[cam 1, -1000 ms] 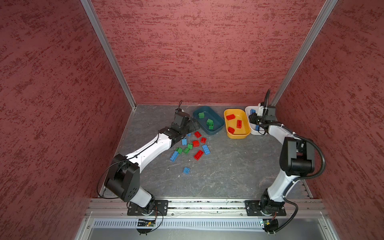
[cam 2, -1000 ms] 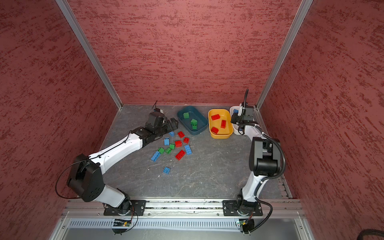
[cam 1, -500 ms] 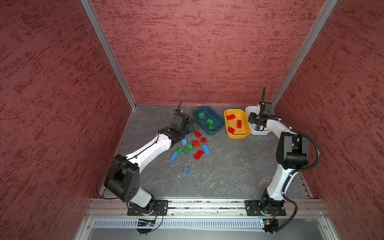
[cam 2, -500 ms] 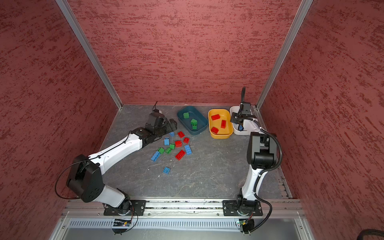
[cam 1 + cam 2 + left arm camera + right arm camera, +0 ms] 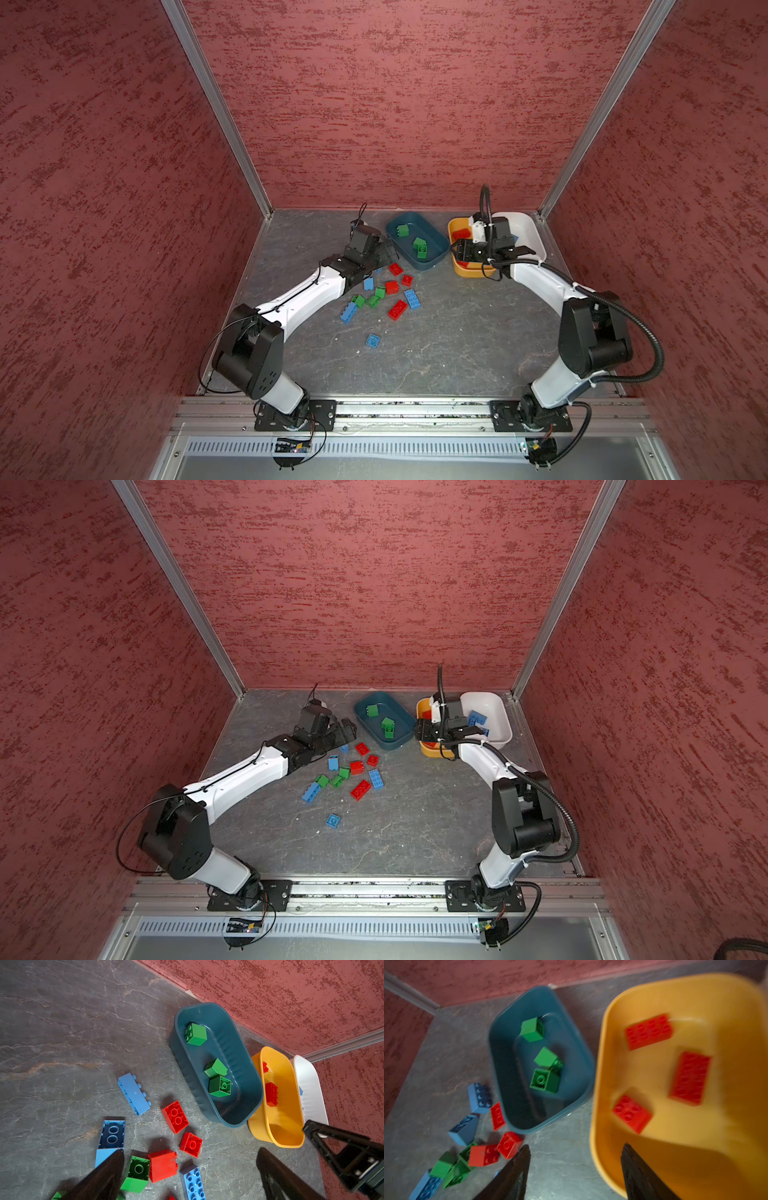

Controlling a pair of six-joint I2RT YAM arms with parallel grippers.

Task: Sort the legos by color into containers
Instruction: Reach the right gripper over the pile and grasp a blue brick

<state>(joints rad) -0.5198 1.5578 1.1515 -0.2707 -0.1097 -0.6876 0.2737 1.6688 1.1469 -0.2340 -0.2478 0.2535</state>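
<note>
My right gripper moves back and down from the yellow tub onto the blue lego at the pile's edge (image 5: 412, 298) next. Bare tabletop beside that lego leaves finger room.
Loose red, green and light blue legos (image 5: 390, 286) lie in a pile mid-table, and one blue brick (image 5: 372, 340) sits apart nearer the front. The teal tub (image 5: 436, 243) holds three green bricks (image 5: 196, 1033). Three red bricks (image 5: 649, 1030) lie in the orange-yellow tub (image 5: 471, 272), and blue bricks (image 5: 477, 719) in the white tub (image 5: 528, 232). My left gripper (image 5: 384, 253) hangs open and empty over the pile's far edge (image 5: 190, 1156). My right gripper (image 5: 459, 251) is open and empty, straddling the yellow tub's near rim (image 5: 576, 1147).
The three tubs stand side by side along the back wall, the white one in the back right corner. Red textured walls close in the left, back and right sides. Bare grey tabletop (image 5: 457, 332) stretches from the pile to the front rail.
My right gripper has opened and swung left from over the white tub to the yellow tub's near end. The left arm has hardly moved.
</note>
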